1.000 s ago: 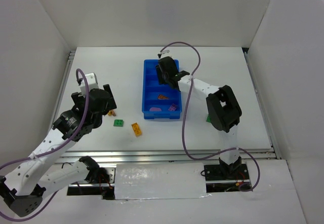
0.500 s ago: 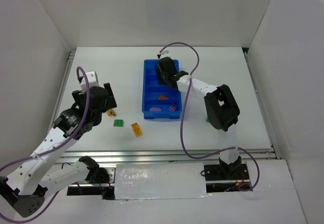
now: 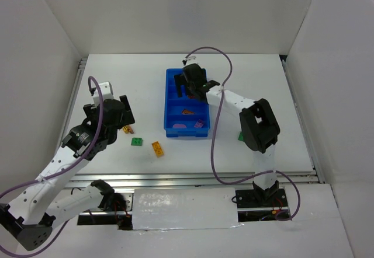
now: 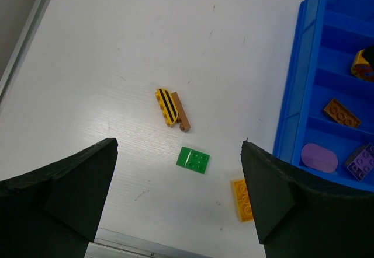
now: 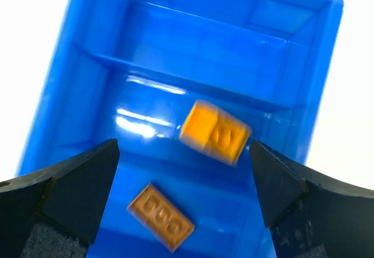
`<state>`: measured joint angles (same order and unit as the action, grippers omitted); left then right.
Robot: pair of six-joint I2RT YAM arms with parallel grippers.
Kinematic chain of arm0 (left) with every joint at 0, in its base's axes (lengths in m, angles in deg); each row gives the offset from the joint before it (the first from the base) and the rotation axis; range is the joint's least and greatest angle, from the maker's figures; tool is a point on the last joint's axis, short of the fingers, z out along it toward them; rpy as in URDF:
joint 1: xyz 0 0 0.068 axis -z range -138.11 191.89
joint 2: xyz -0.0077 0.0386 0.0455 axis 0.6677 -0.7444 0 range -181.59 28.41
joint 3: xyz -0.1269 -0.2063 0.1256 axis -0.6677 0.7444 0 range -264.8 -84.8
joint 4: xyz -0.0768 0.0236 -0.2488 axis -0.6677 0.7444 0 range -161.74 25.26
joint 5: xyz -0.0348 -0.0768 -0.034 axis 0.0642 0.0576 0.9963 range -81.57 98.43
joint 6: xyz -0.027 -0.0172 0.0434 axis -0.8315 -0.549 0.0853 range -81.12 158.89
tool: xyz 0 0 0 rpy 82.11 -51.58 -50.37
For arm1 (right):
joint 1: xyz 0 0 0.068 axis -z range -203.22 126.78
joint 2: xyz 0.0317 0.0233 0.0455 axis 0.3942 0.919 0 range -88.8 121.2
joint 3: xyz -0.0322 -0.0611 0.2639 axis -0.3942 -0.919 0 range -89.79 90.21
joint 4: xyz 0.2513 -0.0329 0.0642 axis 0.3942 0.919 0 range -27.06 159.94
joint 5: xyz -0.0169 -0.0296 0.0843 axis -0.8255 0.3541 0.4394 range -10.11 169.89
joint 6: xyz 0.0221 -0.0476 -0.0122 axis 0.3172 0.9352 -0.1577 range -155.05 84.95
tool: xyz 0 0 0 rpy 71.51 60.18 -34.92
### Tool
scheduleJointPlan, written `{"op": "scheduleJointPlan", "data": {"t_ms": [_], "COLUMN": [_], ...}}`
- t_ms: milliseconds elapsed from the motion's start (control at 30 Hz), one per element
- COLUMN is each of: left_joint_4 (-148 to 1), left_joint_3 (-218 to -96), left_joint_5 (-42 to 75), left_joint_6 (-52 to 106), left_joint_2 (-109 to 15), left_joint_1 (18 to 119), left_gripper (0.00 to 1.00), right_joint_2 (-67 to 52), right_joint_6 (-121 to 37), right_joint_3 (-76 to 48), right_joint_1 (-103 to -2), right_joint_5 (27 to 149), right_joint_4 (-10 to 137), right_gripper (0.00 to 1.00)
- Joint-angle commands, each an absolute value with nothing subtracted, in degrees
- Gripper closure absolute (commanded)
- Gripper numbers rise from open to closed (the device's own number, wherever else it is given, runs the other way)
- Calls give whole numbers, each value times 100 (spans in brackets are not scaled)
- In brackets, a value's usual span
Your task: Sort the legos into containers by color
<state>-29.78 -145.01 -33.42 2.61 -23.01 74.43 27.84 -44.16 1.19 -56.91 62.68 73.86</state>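
Observation:
My right gripper rises next, then moves back past the tray's near end and down onto the table's orange-yellow lego.
My right gripper [image 5: 184,145] hangs open over the far half of the blue tray [image 5: 93,65]. An orange-yellow lego [image 5: 214,131], blurred, is loose between the fingers in one compartment. A brown lego [image 5: 160,216] lies in the compartment nearer to me. Purple legos [image 4: 363,160] sit in the nearest compartment. My left gripper [image 4: 178,147] is open above the table left of the tray [image 3: 168,103]. Under it lie a green lego [image 4: 193,160], an orange-yellow lego [image 4: 242,198] and a yellow-black striped piece joined to a brown one [image 4: 173,107].
White walls close in the table on three sides. A metal rail [image 3: 193,179] runs along the near edge. A small green piece [image 3: 240,135] shows beside the right arm's elbow. The right arm's purple cable [image 3: 213,147] loops down right of the tray.
The right gripper has opened and let go of the orange-yellow lego, which now drops into the tray. The left arm has barely moved.

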Motion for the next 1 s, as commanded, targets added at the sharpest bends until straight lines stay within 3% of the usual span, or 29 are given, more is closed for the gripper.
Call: {"op": "scheduleJointPlan", "data": {"t_ms": [0, 200, 367, 467, 633, 967], "left_joint_4": [-3104, -3131, -2754, -2498, -2085, -2348], "left_joint_3": [-14518, -14624, -14799, -15018, -15344, -14528], "left_joint_5": [-3184, -2042, -2136, -2479, -3006, -3833], "left_joint_6": [101, -224, -470, -532, -383, -330], "left_joint_2": [-2459, -3100, -3426, -3304, -2978, -1644], "left_joint_1": [7127, 6204, 6079, 6018, 5833, 5815], "left_gripper": [0, 0, 0, 0, 0, 0], "right_joint_2": [1651, -177, -654, -461, 171, 1683], "right_joint_6": [-4743, -4982, -5202, -5473, -5668, -5773], "right_joint_3": [39, -646, -937, -1078, -1403, -1157], "right_joint_1": [-5662, -5784, -7074, -7830, -8113, -8448], "right_joint_5": [6599, 7942, 7490, 6970, 7136, 7013], "right_joint_4": [7278, 7637, 8552, 8887, 8650, 8632], "right_gripper": [0, 1, 4, 7, 13, 17]}}
